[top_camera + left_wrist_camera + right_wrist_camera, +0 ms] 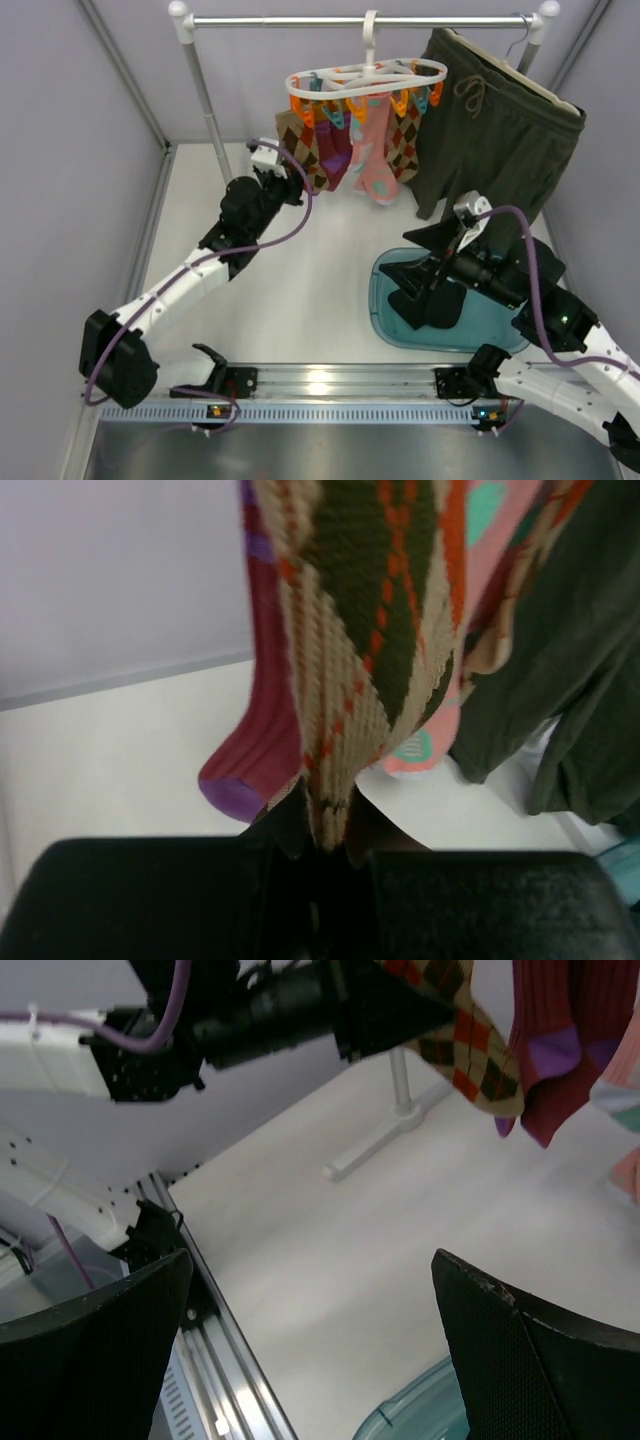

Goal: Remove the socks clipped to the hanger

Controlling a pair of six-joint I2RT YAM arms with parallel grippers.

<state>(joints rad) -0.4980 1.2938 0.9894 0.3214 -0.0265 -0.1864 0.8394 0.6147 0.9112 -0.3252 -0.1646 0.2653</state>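
My left gripper next should come back, lower over the black socks in the teal bin and release the argyle sock, as socks already lie there.
The white oval hanger hangs by its hook from the metal rail, with orange and teal clips holding several socks. My left gripper is shut on the lower end of the brown-orange argyle sock, which fills the left wrist view. A magenta sock with a purple toe and a pink-teal sock hang beside it. My right gripper is open and empty above the teal bin, where black socks lie. The argyle sock and magenta sock show in the right wrist view.
Dark olive drawstring shorts hang on the rail to the right of the hanger. The rail's left post stands behind my left arm. A metal track runs along the near table edge.
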